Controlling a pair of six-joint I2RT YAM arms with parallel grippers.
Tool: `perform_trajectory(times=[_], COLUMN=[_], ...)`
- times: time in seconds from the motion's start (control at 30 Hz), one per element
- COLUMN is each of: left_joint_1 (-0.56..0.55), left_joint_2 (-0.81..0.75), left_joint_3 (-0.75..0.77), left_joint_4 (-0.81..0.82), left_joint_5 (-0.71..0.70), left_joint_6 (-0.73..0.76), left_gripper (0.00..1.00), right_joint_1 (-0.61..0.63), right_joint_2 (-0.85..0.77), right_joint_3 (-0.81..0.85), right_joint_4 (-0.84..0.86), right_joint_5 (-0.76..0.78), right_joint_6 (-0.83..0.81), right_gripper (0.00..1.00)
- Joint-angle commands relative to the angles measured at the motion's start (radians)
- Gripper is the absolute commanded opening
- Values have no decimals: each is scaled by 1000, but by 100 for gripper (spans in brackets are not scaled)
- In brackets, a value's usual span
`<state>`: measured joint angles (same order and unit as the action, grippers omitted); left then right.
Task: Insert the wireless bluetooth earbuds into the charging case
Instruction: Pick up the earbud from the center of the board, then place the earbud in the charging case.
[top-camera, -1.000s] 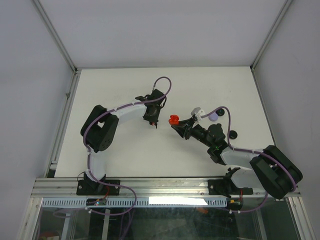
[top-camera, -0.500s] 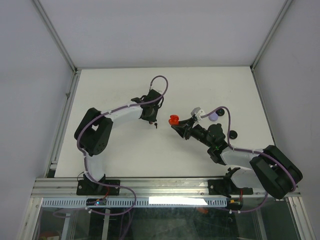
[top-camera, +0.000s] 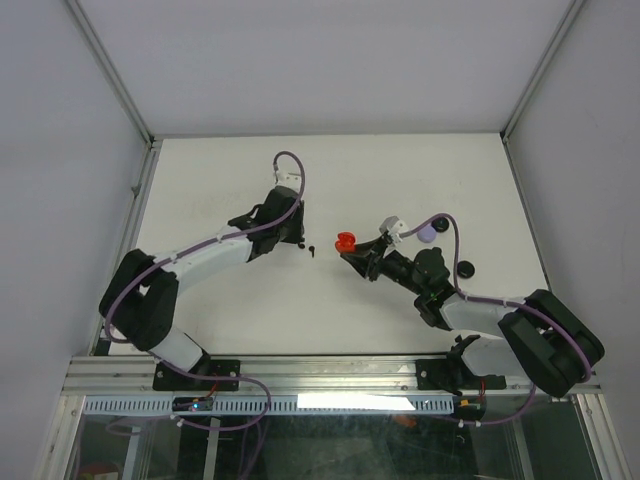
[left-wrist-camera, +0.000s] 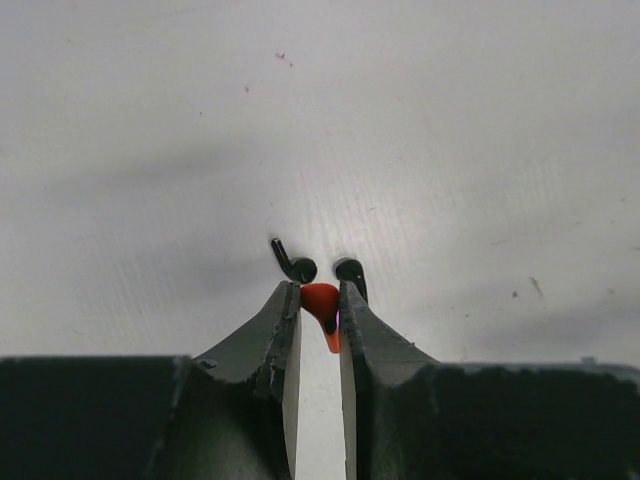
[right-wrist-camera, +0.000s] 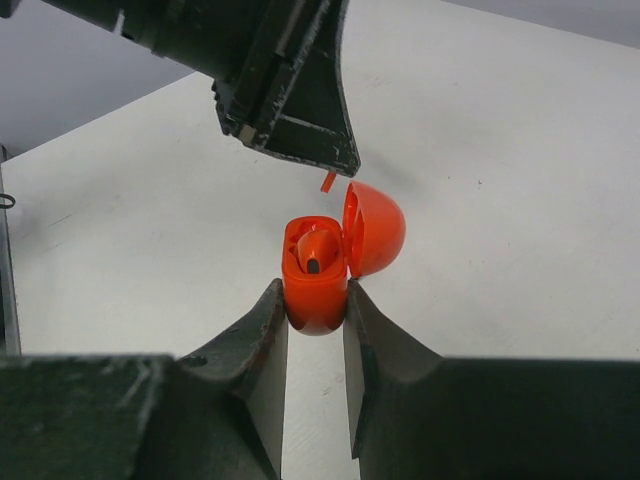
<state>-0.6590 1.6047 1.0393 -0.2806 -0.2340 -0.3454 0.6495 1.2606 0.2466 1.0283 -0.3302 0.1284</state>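
Note:
My left gripper is to swing and tilt to the right in the top view next and release in the case's empty half (top-camera: 342, 243), because the red case holds only one earbud.
My right gripper (right-wrist-camera: 314, 288) is shut on an open red charging case (right-wrist-camera: 316, 272), its lid (right-wrist-camera: 378, 228) hinged back. One red earbud (right-wrist-camera: 318, 248) sits inside it. In the top view the case (top-camera: 346, 241) is at the right gripper's tip (top-camera: 354, 251), mid-table. My left gripper (left-wrist-camera: 318, 290) is shut on a second red earbud (left-wrist-camera: 321, 299), stem pointing back between the fingers. Two black earbuds (left-wrist-camera: 296, 264) (left-wrist-camera: 352, 272) lie on the table just beyond its tips. The left gripper (top-camera: 302, 242) hangs just left of the case, and the right wrist view shows its fingers (right-wrist-camera: 300, 110) above the case.
A lavender case (top-camera: 428, 233) and a black case (top-camera: 466, 268) lie behind the right arm. The white table (top-camera: 220, 180) is bounded by a metal frame at the left and near edges.
The left arm's elbow has swung down and to the left and its wrist has turned. Its gripper tip stays near the black earbuds. The right arm and the case have not moved.

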Motion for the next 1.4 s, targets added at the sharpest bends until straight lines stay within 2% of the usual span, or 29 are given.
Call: perform_trajectory(times=[0.0,0.2,0.53,0.67,0.87,1.13,1.37], left_joint_1=[0,-58,-203,-283,-356,-407,-423], left_joint_2=[-201,-381,-530,-550,-551,-530,-503], left_joint_3=[-105,-199,-306,-343,-374,-379,-371], left_joint_4=[258,408,646,733,795,832,840], left_joint_5=[33,3,-53,-116,-165,-177,-162], left_joint_6=[-16,47,185,270,323,342,326], left_gripper=[10,9,9,9,9,9,9], right_joint_1=[7,9,34,44,46,46,46], right_joint_2=[-3,22,13,18,14,25,8], right_joint_3=[15,10,31,33,26,-7,-18], right_joint_4=[108,218,267,309,360,466,463], right_joint_5=[-15,-33,-20,-23,-26,-43,-55], right_joint_6=[-36,-55,-104,-119,-147,-147,-149], right_gripper=[0,0,0,0,0,0,0])
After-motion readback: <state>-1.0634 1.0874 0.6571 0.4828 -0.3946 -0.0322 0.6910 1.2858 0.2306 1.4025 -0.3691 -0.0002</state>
